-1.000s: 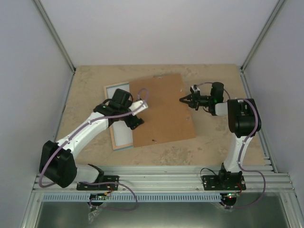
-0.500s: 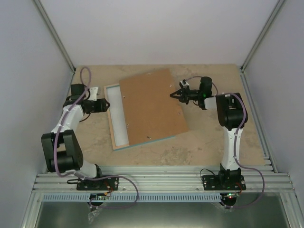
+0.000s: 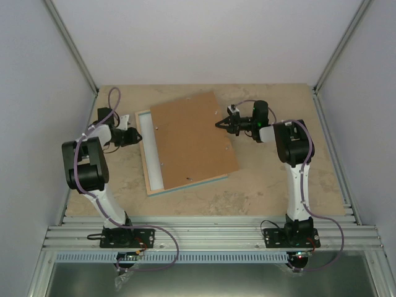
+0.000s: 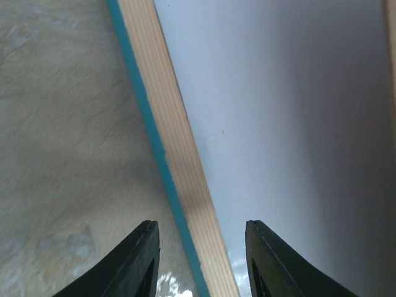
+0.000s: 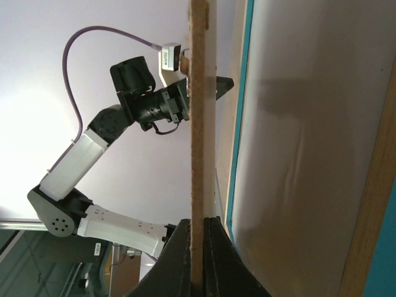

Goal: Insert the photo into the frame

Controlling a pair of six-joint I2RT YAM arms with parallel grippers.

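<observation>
The board's held edge still stands raised above the white sheet [image 3: 154, 151], so the robot's right gripper needs to lower that edge toward the frame's wood bar beneath and then release it.
The frame [image 3: 143, 154] lies flat at centre-left, with its turquoise rim and light wood edge showing. A white sheet [image 3: 154, 151] fills its uncovered left strip. The brown backing board [image 3: 192, 139] lies slanted over most of it. My right gripper [image 3: 221, 124] is shut on the board's right edge, and the board is seen edge-on [image 5: 198, 124] between the fingers. My left gripper [image 3: 132, 137] is open at the frame's left side and straddles its wood edge [image 4: 179, 154]. The cat photo is not in view.
Grey walls and aluminium posts enclose the beige table [image 3: 266, 179]. A metal rail [image 3: 204, 232] runs along the near edge, where the arm bases stand. The left arm [image 5: 99, 130] shows in the right wrist view, beyond the board.
My left arm has swung off the frame to its left edge. My right gripper has carried the backing board left and farther over the frame, turning it slightly.
</observation>
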